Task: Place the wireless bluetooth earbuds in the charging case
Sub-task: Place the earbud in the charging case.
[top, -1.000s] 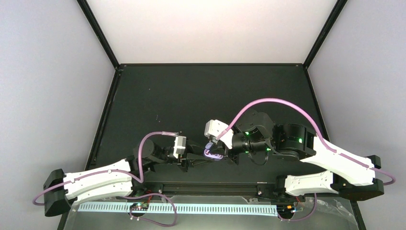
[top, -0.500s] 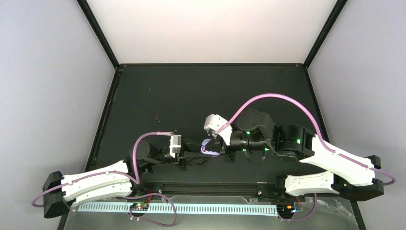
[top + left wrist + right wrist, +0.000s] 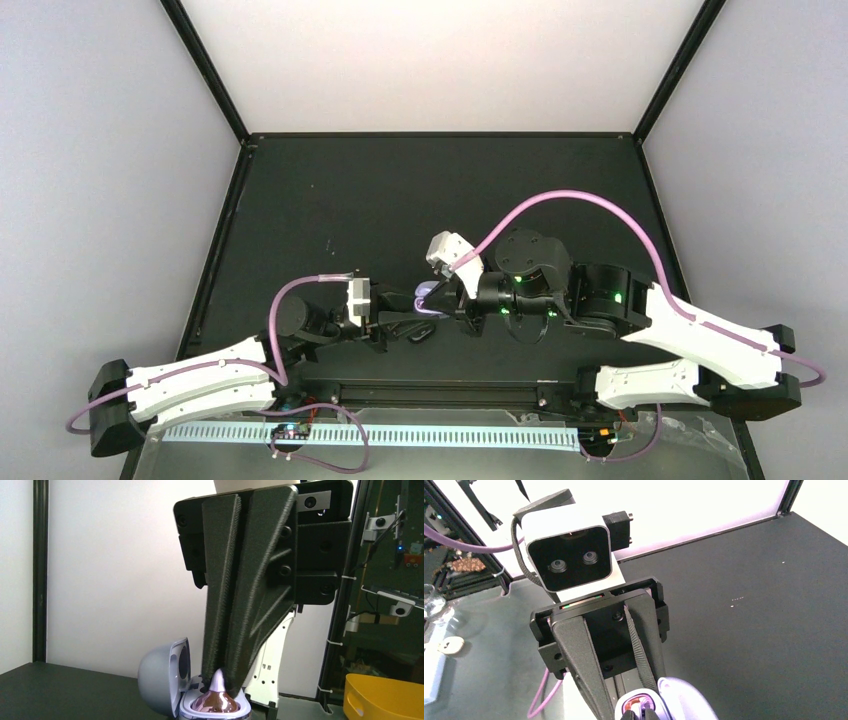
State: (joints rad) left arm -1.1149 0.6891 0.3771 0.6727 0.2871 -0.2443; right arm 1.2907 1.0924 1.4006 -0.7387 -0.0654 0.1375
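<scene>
My left gripper will next move the charging case (image 3: 427,297) outward, set it down on the bare black tabletop and let go, because that tabletop is outward and below.
The charging case (image 3: 161,680) is a pale lilac oval with its lid hinged open to the far side. In the right wrist view my left gripper (image 3: 636,700) is shut on the case (image 3: 676,692), one finger (image 3: 579,655) on each side. My right gripper (image 3: 220,679) comes down from above, shut on the pale tip of a glossy pinkish-purple earbud (image 3: 216,701) that sits in the case's base. From the top camera the case (image 3: 427,297) lies between the left gripper (image 3: 415,322) and the right gripper (image 3: 441,303), just ahead of the arm bases. No other earbuds are in view.
The black table (image 3: 420,200) stretches away beyond the arms, bounded by white walls. A yellow bin (image 3: 382,700) stands off the table at the right of the left wrist view. A black rail (image 3: 440,392) runs along the near edge between the arm bases.
Both grippers and the case have drifted a little to the left and slightly away from the bases. Both grips have held.
</scene>
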